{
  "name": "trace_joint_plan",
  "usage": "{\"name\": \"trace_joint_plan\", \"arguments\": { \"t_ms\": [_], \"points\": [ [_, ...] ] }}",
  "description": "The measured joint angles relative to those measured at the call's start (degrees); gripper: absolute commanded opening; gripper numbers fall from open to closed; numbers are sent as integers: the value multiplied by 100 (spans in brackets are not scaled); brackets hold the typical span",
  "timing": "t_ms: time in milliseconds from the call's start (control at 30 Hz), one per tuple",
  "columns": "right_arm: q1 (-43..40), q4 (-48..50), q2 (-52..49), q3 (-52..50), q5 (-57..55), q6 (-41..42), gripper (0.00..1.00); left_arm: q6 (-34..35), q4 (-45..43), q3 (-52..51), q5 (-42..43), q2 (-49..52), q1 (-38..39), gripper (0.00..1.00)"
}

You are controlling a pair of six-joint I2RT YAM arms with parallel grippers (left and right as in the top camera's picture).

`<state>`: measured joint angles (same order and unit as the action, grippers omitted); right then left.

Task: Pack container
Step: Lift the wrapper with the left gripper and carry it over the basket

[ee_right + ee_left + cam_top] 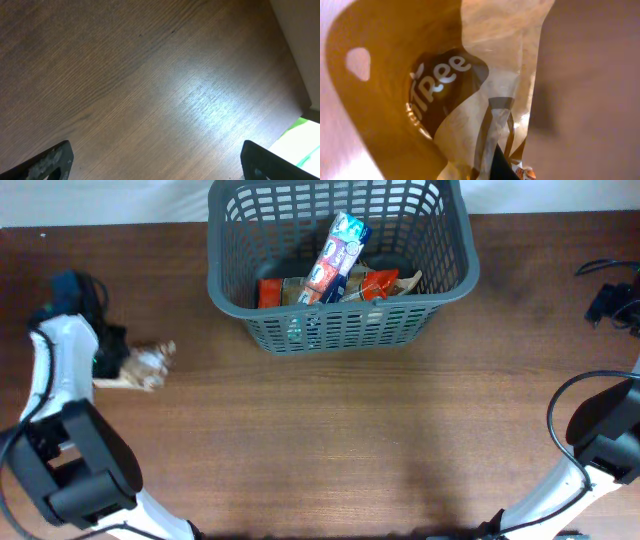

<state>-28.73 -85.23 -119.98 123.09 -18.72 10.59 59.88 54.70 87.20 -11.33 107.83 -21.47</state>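
I will next lift my left gripper up and outward over the container's rim, then lower it into the container's nearer end [276, 266] to let go, as there is room beside the packets.
The container, a dark grey lattice basket [330, 330], stands at the back middle of the table. Inside it lie a blue, white and red packet [338, 255] and red packets [375, 283]. At the table's left, my left gripper [118, 363] is shut on a tan and brown snack packet [148, 365] that it is lifting off the wood. In the left wrist view that snack packet [470, 100] fills the frame, with one dark finger [499, 167] pressed against it at the bottom. My right gripper [160, 165] hangs open over bare wood, holding nothing.
The right arm [605, 435] stands at the right front corner, with black cables [612, 298] behind it. A white and green surface [300, 140] lies past the table's edge in the right wrist view. Brown wooden tabletop [330, 440] stretches between the arms.
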Motion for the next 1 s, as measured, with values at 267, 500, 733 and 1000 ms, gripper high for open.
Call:
{"name": "trace_joint_plan", "arguments": {
  "t_ms": [267,500,733,1000],
  "points": [
    [0,-2,0,0,2,0,99,-2245,-789,1873,417,-1255,98,2],
    [0,0,0,0,2,0,99,-3768,-2570,2726,2673,-2424,1342,2],
    [0,0,0,0,2,0,99,-4520,-2872,2767,3779,-2319,2870,2],
    [0,2,0,0,2,0,99,-5075,-2929,2734,3558,-1421,3799,2]
  ]
}}
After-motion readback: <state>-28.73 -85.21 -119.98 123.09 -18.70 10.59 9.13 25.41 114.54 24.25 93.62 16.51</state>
